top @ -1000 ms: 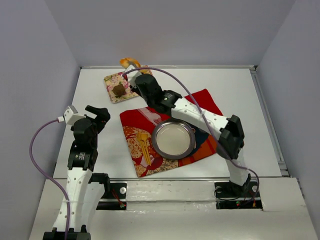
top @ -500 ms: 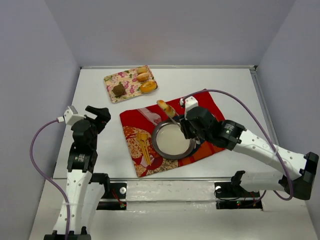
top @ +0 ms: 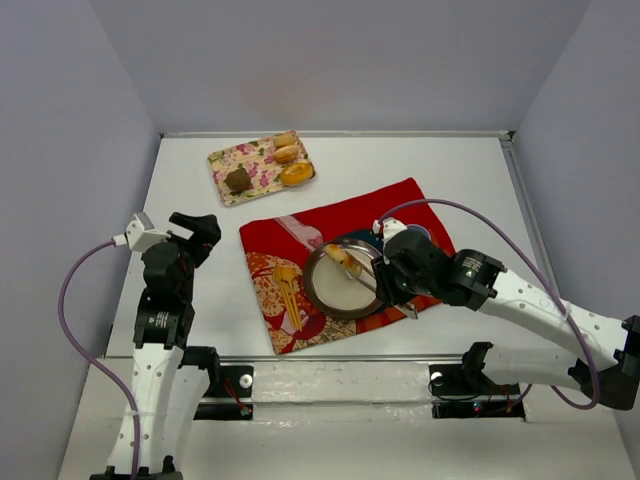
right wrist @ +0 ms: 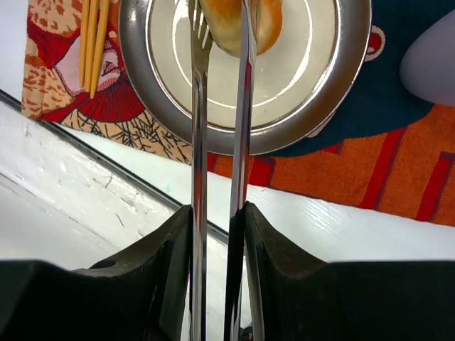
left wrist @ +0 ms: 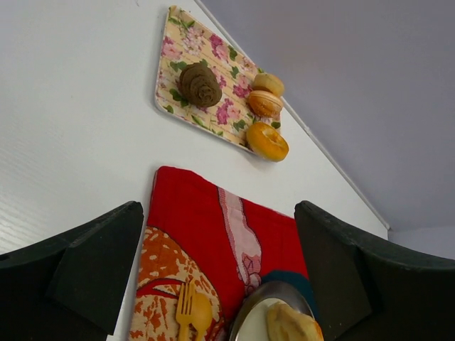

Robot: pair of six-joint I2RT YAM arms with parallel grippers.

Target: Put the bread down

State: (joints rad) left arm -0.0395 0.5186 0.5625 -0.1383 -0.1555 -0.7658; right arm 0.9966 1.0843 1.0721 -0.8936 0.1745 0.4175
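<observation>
The tongs in my right gripper come up off the bread (top: pixel 346 261) next, go outward and down, and are released. Bare tabletop (top: pixel 328 167) beside the floral tray lies outward of the gripper.
The bread (top: pixel 346 261), a lumpy golden-brown roll with pale patches, is pinched between the tips of metal tongs (top: pixel 366 279) over the far part of the round metal plate (top: pixel 312 296). I cannot tell whether it touches the plate. My right gripper (top: pixel 398 282) is shut on the tongs' handles (right wrist: pixel 197 177). In the right wrist view the bread (right wrist: pixel 226 21) sits between the tong tips above the plate (right wrist: pixel 135 42). My left gripper (top: pixel 200 232) is open and empty over the table's left side. Its view shows the bread (left wrist: pixel 293 323) on the plate (left wrist: pixel 249 316).
The plate rests on a red patterned cloth (top: pixel 290 235) with a wooden fork and spoon (top: pixel 287 290) to its left. A floral tray (top: pixel 225 158) at the back holds a dark brown piece (top: pixel 238 180) and smaller orange rolls (top: pixel 296 173).
My right arm carried the tongs with the bread from the floral tray at the back down to the plate. The bread went from near the tray to over the plate. The left arm stayed still.
</observation>
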